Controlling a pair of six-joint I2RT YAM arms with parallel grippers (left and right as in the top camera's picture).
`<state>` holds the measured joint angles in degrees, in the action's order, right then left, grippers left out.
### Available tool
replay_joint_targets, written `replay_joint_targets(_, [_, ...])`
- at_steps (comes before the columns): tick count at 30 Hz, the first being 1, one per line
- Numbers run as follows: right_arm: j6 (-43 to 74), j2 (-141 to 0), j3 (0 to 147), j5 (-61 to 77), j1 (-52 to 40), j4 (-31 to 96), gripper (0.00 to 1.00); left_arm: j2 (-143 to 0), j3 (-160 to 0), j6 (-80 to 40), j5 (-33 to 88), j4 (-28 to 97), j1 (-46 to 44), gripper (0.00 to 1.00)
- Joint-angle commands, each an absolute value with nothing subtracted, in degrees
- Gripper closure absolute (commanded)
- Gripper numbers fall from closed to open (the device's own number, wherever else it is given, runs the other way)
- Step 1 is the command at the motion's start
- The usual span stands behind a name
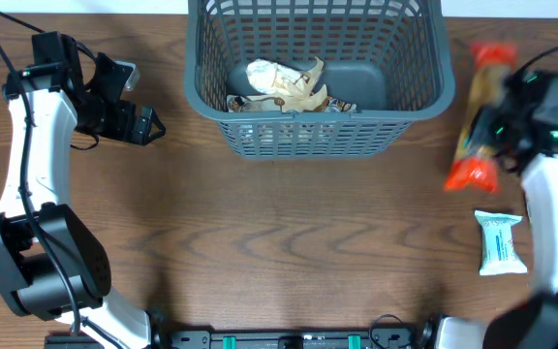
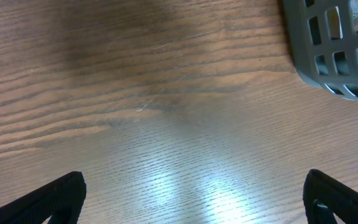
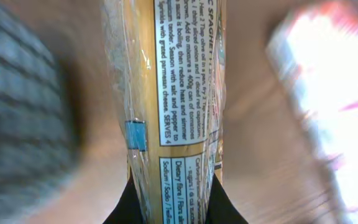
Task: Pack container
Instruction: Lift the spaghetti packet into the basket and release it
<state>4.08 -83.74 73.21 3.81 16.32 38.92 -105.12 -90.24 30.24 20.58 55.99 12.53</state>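
Observation:
Next, my right gripper rises, crosses the basket's rim left in the overhead view, and lowers to release the spaghetti partly over the packets already in the basket, where room remains.
The dark grey-blue lattice basket (image 1: pixel 318 126) stands at the back middle of the table, with a crumpled pale snack packet (image 1: pixel 284 82) inside. Its corner shows in the left wrist view (image 2: pixel 328 56). My right gripper (image 1: pixel 511 111) is shut on a long spaghetti packet (image 1: pixel 480 111) with orange-red ends, held right of the basket. The right wrist view shows my fingers (image 3: pixel 173 208) clamped on the packet (image 3: pixel 176 93). My left gripper (image 1: pixel 148 124) is open and empty, left of the basket; in the left wrist view its fingers (image 2: pixel 194 199) are spread over bare wood.
A small white and blue packet (image 1: pixel 500 242) lies flat on the table at the right, near my right arm. The table is dark wood. A black rail (image 1: pixel 289 339) runs along the front edge.

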Motion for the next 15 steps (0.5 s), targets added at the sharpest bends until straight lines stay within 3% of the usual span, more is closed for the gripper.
replay_joint_targets(1, [3.8, -76.6, 81.0, 2.9, 16.4, 40.3, 0.99, -105.4, -90.1, 30.2, 20.3, 56.3, 12.4, 0.01])
replay_joint_targets(7, [-2.0, -72.9, 88.0, 3.7, 15.6, 43.3, 0.99, -105.4, -90.1, 30.2, 20.3, 56.4, 12.4, 0.01])
replay_joint_targets(15, [-28.3, -73.1, 93.0, 21.4, 5.8, 45.8, 0.99, -105.4, -90.1, 30.2, 20.3, 56.6, 12.4, 0.01])
